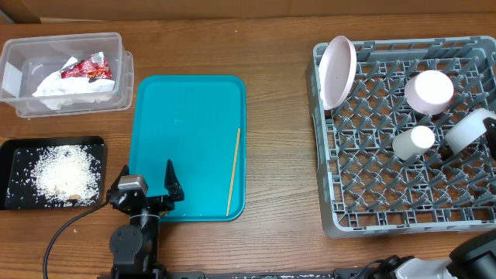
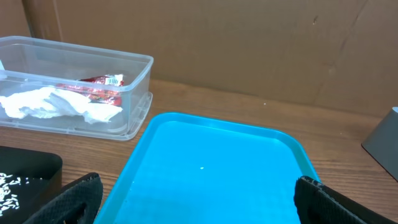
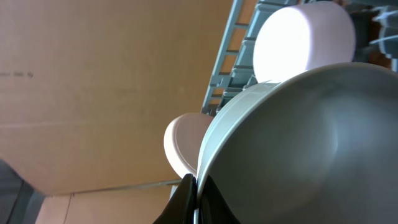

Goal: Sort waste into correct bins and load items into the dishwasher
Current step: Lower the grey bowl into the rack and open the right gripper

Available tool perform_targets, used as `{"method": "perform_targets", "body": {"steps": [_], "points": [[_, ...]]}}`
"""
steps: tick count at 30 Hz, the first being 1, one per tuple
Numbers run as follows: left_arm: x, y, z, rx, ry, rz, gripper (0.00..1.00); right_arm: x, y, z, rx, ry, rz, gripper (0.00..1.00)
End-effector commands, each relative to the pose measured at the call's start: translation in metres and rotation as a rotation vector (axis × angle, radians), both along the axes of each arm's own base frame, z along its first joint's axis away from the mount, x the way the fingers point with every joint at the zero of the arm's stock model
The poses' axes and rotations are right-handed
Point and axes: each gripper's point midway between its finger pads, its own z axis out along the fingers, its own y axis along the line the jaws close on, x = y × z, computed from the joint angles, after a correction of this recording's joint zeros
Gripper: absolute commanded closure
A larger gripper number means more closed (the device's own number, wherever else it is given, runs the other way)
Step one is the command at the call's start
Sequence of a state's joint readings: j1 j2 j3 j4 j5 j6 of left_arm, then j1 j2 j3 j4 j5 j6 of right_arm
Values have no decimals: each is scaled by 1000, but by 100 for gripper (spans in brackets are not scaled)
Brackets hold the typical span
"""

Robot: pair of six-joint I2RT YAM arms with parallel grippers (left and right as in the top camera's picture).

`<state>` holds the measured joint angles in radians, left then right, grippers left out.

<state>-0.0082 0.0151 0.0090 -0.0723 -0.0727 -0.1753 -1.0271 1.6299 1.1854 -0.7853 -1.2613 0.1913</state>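
I will lower my right gripper and move it toward the white cup (image 1: 413,142) before it lets go of the bowl's rim.
The grey dishwasher rack (image 1: 364,186) holds a large plate (image 1: 338,71) upright at its left edge, a small upturned cup (image 1: 428,91), a white cup (image 1: 413,142) and a greyish-white bowl (image 1: 470,130) on its side at the right edge. My right gripper (image 3: 198,200) is shut on the rim of the bowl (image 3: 298,143). The clear tub (image 1: 116,46) contains white napkins (image 1: 74,91) and a red wrapper (image 1: 87,70). Rice (image 1: 60,172) lies in the black tray (image 1: 15,147). My left gripper (image 1: 147,177) hangs open and empty over the teal tray's near edge (image 2: 199,194).
The teal tray (image 1: 186,139) lies at centre left with a thin wooden stick (image 1: 233,170) on its right side. Bare wooden table lies between the tray and the rack. A cardboard wall (image 2: 249,43) stands behind the table.
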Motion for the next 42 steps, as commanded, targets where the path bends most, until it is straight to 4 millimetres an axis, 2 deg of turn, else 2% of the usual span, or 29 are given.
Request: {"method": "perform_targets", "body": {"steps": [1, 7, 12, 24, 28, 34, 42], "points": [[0, 1, 1, 23, -6, 7, 0, 6, 12, 5, -8, -41, 52, 96], [0, 1, 1, 23, -6, 7, 0, 13, 21, -14, -42, 61, 58, 96], [0, 1, 1, 23, -6, 7, 0, 10, 12, -30, -51, 164, 3, 96], [0, 1, 1, 23, -6, 7, 0, 2, 2, -31, -39, 176, -30, 94], [0, 1, 1, 23, -6, 7, 0, -7, -10, -30, -33, 178, -73, 89], [0, 1, 1, 23, -6, 7, 0, -28, -30, -33, 9, 205, -155, 87], [0, 1, 1, 23, -6, 7, 0, -52, -46, -47, -10, 381, -288, 85]]}}
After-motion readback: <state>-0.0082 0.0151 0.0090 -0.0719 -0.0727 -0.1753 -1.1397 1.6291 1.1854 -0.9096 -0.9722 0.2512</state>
